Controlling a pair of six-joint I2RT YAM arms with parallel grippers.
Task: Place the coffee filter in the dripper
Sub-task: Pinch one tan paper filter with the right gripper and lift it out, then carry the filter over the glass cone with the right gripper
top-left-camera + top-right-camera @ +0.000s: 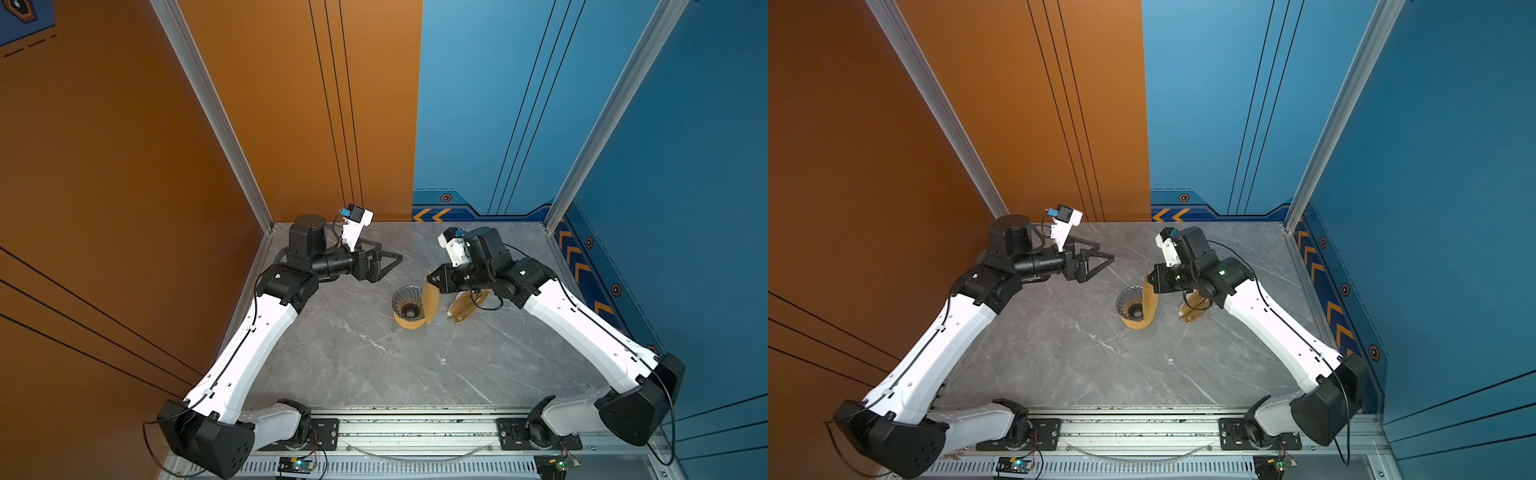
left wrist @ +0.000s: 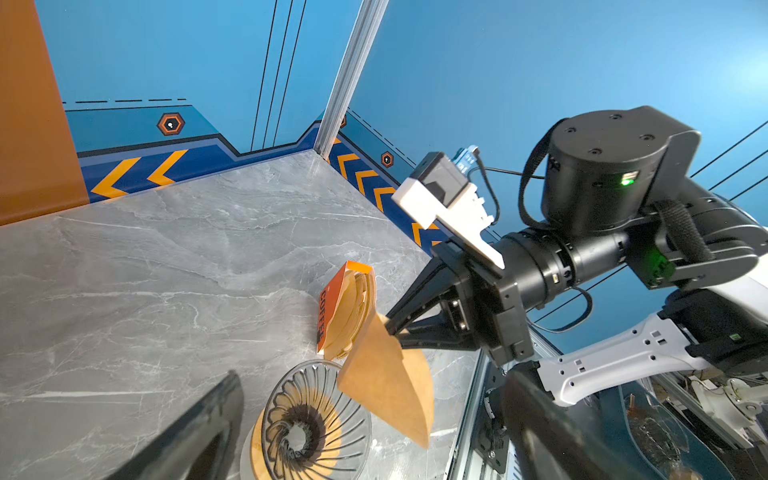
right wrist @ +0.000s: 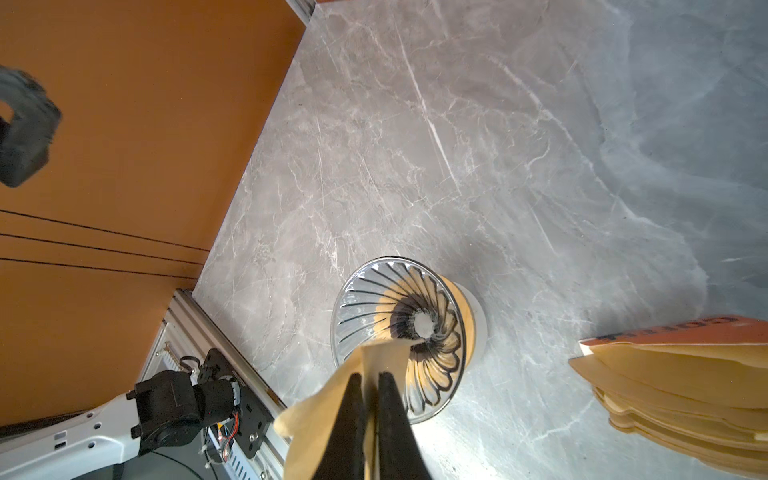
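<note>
The coffee filter's paper hangs at the dripper's rim, so the right gripper should move toward the dripper and down to release the filter inside the ribbed cone (image 1: 409,306) (image 3: 419,323).
The dripper (image 1: 409,302) (image 1: 1130,304), a ribbed clear cone with a centre hole, stands upright on a tan wooden ring near the table's middle. My right gripper (image 1: 430,277) (image 1: 1148,277) (image 3: 370,376) is shut on the coffee filter (image 1: 431,305) (image 1: 1150,305) (image 2: 386,386) (image 3: 316,415), a flat light-tan paper cone. The filter hangs at the dripper's right rim; whether it touches the rim I cannot tell. In the right wrist view its far edge lies over the dripper (image 3: 403,328). My left gripper (image 1: 388,252) (image 1: 1105,251) is open and empty, up and to the left of the dripper (image 2: 316,419).
A packet of stacked brown filters with an orange corner (image 1: 467,306) (image 1: 1194,308) (image 2: 345,316) (image 3: 685,382) lies just right of the dripper, under the right arm. Orange and blue walls close the marble table (image 1: 353,365) at the back and sides.
</note>
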